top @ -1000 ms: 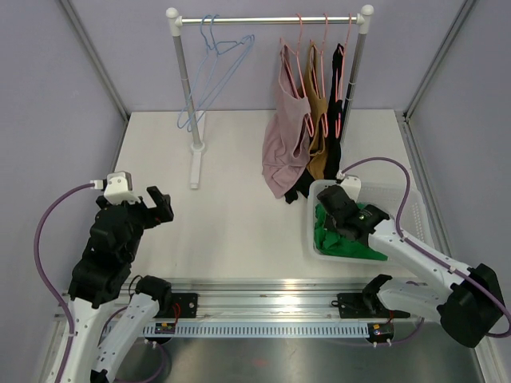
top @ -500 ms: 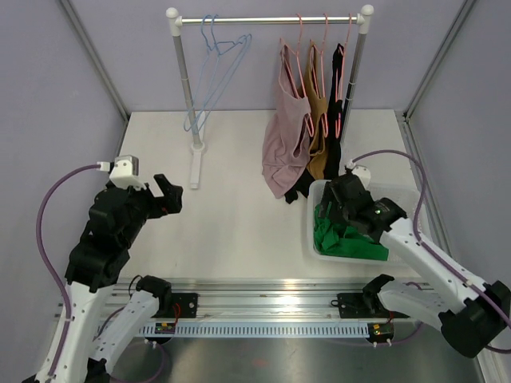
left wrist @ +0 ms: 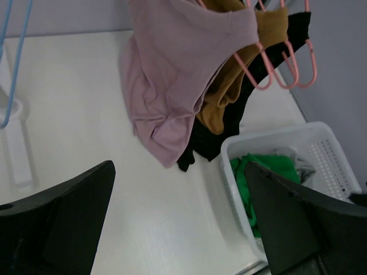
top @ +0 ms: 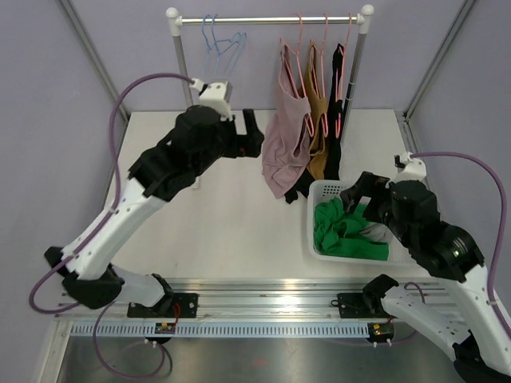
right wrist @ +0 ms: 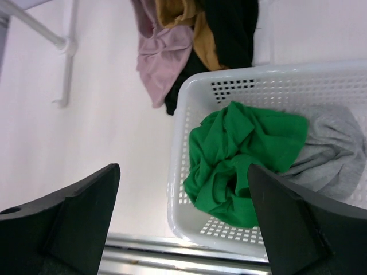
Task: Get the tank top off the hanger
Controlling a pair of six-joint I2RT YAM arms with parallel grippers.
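Note:
Bare wire shows above the pink top, so my left gripper will next go outward and to the right in the top view onto the pink top's hanger, just below its twisted neck.
Three tank tops hang on pink hangers (top: 302, 48) at the right end of the rail: a pink one (top: 285, 128), a mustard one (top: 318, 140) and a black one (top: 334, 120). My left gripper (top: 254, 137) is open, raised beside the pink tank top's left edge and not touching it. In the left wrist view the pink top (left wrist: 178, 86) hangs ahead of the open left gripper (left wrist: 179, 167). My right gripper (top: 361, 198) is open and empty above the white basket (top: 319, 190). The right wrist view puts the right gripper (right wrist: 183, 172) over the basket's rim (right wrist: 229, 86).
The basket holds a crumpled green garment (right wrist: 241, 160) and a grey one (right wrist: 332, 154). Empty blue hangers (top: 219, 40) hang at the rail's left end. The white rack post and foot (top: 196, 152) stand behind the left arm. Cage posts frame the table.
My left arm rose from the near left and swung across to the pink tank top. My right gripper opened and lifted off the green garment, which stays in the basket. The blue hangers swung.

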